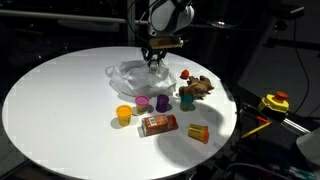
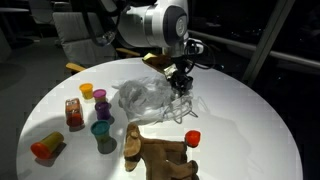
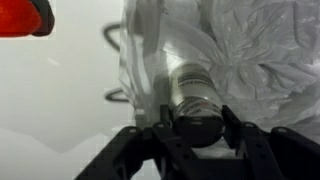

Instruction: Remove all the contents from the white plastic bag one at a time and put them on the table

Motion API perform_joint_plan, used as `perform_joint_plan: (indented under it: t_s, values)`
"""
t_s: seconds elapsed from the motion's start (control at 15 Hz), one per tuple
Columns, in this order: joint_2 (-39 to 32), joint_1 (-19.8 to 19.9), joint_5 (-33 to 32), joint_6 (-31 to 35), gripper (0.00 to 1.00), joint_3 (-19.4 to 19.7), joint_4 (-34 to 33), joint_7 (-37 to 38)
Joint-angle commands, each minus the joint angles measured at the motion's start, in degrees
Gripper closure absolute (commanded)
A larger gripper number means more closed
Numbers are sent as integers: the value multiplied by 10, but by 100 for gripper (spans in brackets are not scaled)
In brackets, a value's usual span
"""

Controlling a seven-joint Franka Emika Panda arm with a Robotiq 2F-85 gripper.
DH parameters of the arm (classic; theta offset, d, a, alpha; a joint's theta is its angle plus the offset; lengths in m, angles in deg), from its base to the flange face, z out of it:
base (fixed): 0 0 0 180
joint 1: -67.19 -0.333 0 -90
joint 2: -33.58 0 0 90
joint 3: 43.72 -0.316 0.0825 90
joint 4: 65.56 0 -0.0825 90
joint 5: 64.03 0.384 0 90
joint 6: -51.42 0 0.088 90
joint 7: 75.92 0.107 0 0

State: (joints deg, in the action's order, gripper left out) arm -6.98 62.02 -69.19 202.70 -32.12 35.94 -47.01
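Note:
My gripper holds the silver can [image 3: 190, 92] and will next raise it off the bag, then lower and release it beside the small red strawberry-like object, since the tabletop there is clear.
The crumpled white plastic bag [image 1: 135, 75] lies at the far middle of the round white table [image 1: 60, 90]; it shows in both exterior views [image 2: 140, 96] and fills the right of the wrist view [image 3: 255, 50]. My gripper [image 1: 153, 60] [image 2: 180, 82] is down at the bag's edge. In the wrist view its two fingers [image 3: 192, 128] press on either side of a small labelled silver can [image 3: 190, 92] that stands in the bag. What else the bag holds is hidden.
Beside the bag are a yellow cup [image 1: 123, 114], two purple cups [image 1: 143, 102], a teal cup [image 1: 186, 99], a red can [image 1: 157, 124], an orange bottle [image 1: 198, 133], a brown toy [image 1: 203, 88] and a small red strawberry-like object [image 2: 192, 138]. The table edge is near the toy.

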Motion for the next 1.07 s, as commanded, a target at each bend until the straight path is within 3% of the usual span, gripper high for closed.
perform_joint_plan:
  t_s: [0.0,0.47,0.67,1.0]
  values:
    - [14,-23,5,6,74,13,14,12]
    - [143,-66,-24,3,74,9,84,-5]
    - [197,-73,-62,6,74,28,103,14]
    - [224,-38,-114,16,74,51,116,25]
